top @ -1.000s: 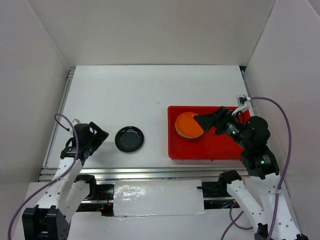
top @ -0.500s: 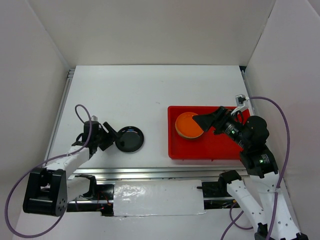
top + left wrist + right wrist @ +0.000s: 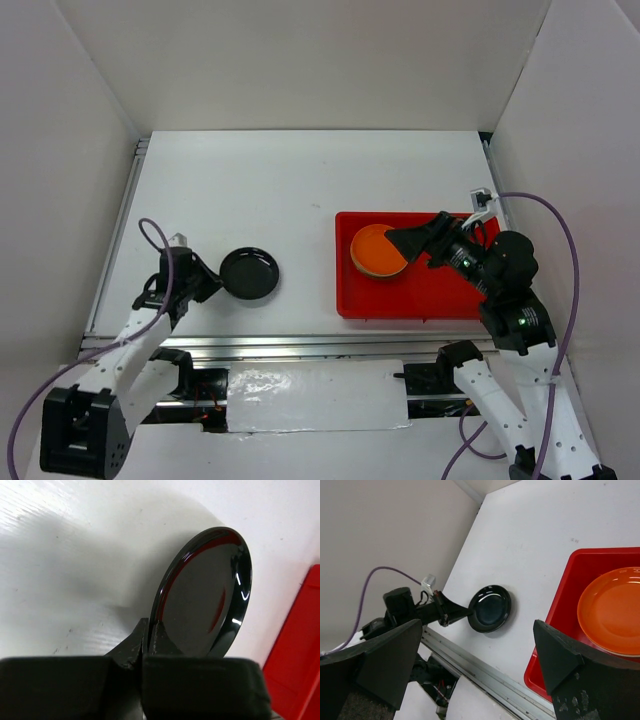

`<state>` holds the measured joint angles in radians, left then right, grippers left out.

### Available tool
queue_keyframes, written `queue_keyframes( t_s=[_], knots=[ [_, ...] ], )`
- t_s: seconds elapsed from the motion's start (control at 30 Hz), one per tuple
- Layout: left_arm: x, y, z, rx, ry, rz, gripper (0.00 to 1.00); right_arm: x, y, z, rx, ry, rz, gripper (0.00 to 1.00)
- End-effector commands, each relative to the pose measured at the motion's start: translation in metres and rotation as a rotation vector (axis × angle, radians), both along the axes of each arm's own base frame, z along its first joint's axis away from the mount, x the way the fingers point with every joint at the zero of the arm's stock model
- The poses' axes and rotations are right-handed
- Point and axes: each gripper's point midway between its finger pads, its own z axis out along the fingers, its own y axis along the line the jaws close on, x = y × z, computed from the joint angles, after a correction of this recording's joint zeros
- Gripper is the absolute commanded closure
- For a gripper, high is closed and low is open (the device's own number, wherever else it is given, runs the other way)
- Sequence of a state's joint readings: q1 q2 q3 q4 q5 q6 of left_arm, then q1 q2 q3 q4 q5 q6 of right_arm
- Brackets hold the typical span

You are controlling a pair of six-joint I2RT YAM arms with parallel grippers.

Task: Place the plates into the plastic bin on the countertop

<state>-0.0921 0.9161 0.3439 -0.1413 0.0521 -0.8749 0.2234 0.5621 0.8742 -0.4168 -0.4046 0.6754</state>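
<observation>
My left gripper lifts to the right in the top view next and releases over the orange plate [image 3: 377, 250], since the black plate [image 3: 249, 273] is still outside the bin.
A glossy black plate [image 3: 249, 273] is at the front left of the white countertop [image 3: 300, 180]. My left gripper [image 3: 215, 278] is shut on its left rim, one finger above and one below the edge [image 3: 149, 630]. The right wrist view shows the same grip on the black plate [image 3: 490, 608], with a shadow under the plate's right side. An orange plate [image 3: 377, 250] lies in the left end of the red plastic bin [image 3: 440, 295]. My right gripper [image 3: 395, 241] hangs open over that plate, with nothing between its fingers [image 3: 477, 650].
White walls close in the countertop on three sides. Metal rails [image 3: 300, 345] run along the front edge, and another rail follows the left edge [image 3: 125, 220]. The bin's right part is bare red floor [image 3: 450, 285].
My left gripper has swung in from the left and shut on the black plate's rim. The plate has shifted slightly left and back. The right arm has stayed put.
</observation>
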Motion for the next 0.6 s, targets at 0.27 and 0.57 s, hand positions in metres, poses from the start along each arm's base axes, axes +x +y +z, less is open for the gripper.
queue_keyframes(
  t_s=[0.27,0.57],
  knots=[
    [0.066,-0.061,0.179,-0.108,-0.370,-0.254,1.00,0.010,-0.010,0.016,0.007,-0.029,-0.080,0.00],
    [0.121,-0.240,0.167,-0.108,-0.246,-0.661,1.00,0.010,-0.115,0.039,0.010,0.023,-0.691,0.00]
  ],
)
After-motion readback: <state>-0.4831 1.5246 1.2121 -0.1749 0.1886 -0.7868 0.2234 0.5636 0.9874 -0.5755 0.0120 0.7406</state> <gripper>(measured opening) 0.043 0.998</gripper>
